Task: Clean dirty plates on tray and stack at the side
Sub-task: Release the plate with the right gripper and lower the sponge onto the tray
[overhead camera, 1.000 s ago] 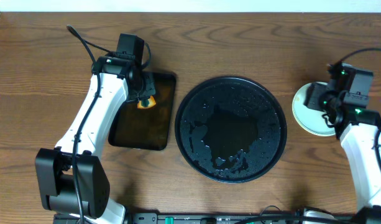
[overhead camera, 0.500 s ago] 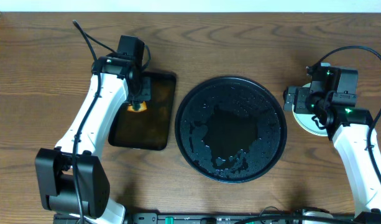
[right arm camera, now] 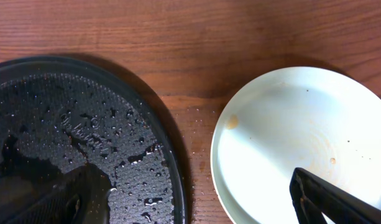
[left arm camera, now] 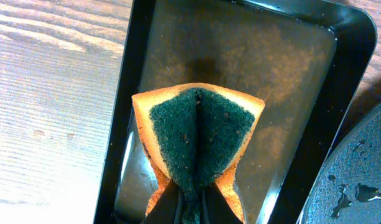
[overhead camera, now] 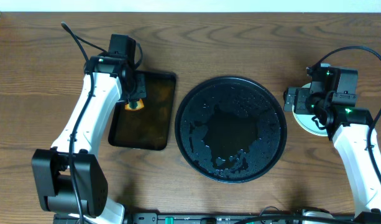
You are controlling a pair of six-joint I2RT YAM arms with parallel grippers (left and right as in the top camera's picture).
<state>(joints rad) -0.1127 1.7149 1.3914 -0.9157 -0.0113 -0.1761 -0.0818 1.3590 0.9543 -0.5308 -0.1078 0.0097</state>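
Observation:
My left gripper is above the bottom of the dark rectangular tray, so next it should lower toward the tray's bottom and let go of the folded orange sponge there.
The large round black tray [overhead camera: 196,106] lies mid-table, wet and with no plates on it; its rim shows in the right wrist view [right arm camera: 171,143]. The pale plates [overhead camera: 307,126] sit stacked on the wood to its right. The top plate [right arm camera: 283,137] has faint brown marks. My right gripper [overhead camera: 294,102] is open and empty, with one finger over the tray's rim and the other over the top plate [right arm camera: 196,183]. My left gripper [overhead camera: 135,104] is shut on a folded orange sponge with a green scouring face [left arm camera: 199,134].
A dark rectangular tray [overhead camera: 143,134] with brownish water stands left of the black tray, under the sponge; its floor shows in the left wrist view [left arm camera: 283,74]. Bare wood-grain tabletop [overhead camera: 28,93] lies on the far left and along the back.
My right gripper moved left from above the plate stack to the gap between stack and tray, then stayed. My left gripper shifted the sponge slightly left over the rectangular tray.

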